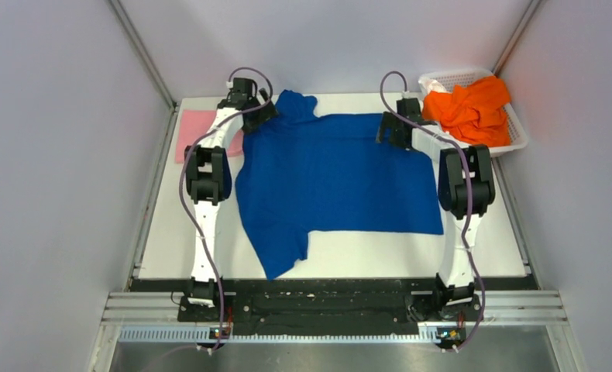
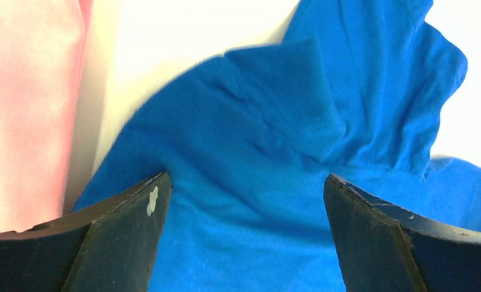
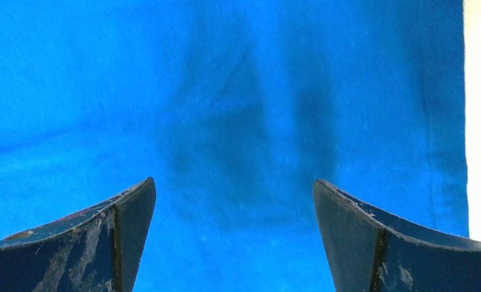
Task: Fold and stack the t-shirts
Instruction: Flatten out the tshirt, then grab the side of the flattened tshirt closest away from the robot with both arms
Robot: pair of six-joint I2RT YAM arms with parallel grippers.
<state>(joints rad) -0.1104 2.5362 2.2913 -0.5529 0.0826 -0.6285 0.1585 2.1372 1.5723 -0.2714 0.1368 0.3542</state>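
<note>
The near sleeve's tip (image 1: 269, 274) is back of my left gripper by the black bar, so next I should move my left gripper back over the cloth and down onto the sleeve's tip.
The royal-blue t-shirt (image 1: 338, 174) lies spread over the white table, plain side up, one sleeve at the far left and one at the near left. My left gripper (image 1: 258, 115) is open just above its far left corner by the bunched sleeve (image 2: 347, 91). My right gripper (image 1: 390, 128) is open above the far right edge of the blue cloth (image 3: 226, 109), holding nothing. The pink t-shirt (image 1: 194, 132) lies flat at the far left, and shows in the left wrist view (image 2: 25, 109). The orange t-shirt (image 1: 469, 108) is crumpled in the basket.
A white mesh basket (image 1: 517, 133) stands at the far right corner of the table. Grey walls close in on both sides. A black rail (image 1: 326, 306) with the arm bases runs along the near edge.
</note>
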